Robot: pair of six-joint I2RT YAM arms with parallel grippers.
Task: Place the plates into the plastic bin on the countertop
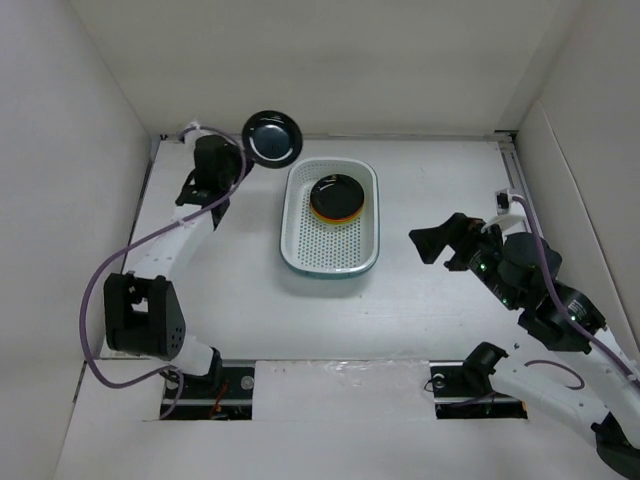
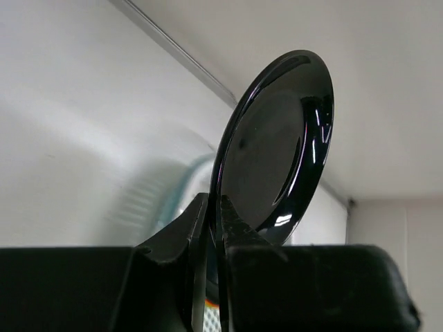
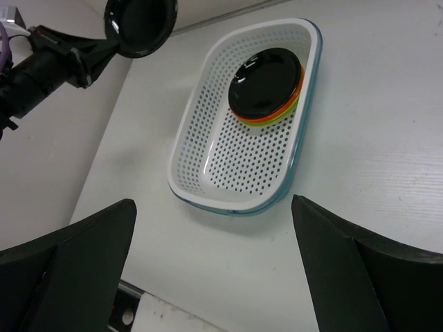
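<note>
My left gripper moves over the bin's stack (image 1: 337, 197) next, which lies below and to its right in the top view. It then lowers and releases the black plate (image 1: 272, 137).
My left gripper (image 1: 245, 152) is shut on the rim of a black plate (image 1: 272, 137), holding it in the air at the back left, just beyond the plastic bin's (image 1: 330, 268) far left corner. In the left wrist view the plate (image 2: 277, 145) stands on edge, pinched between the fingers (image 2: 239, 225). A stack of plates (image 1: 337, 196) lies in the bin's far end, black on top with orange and lime green edges under it (image 3: 266, 83). My right gripper (image 1: 440, 250) hovers open and empty to the right of the bin, over the countertop (image 1: 430, 180).
White walls close in the countertop on the left, back and right. The near half of the bin (image 3: 228, 204) holds nothing. The left arm's purple cable (image 1: 100, 290) loops along the left side.
</note>
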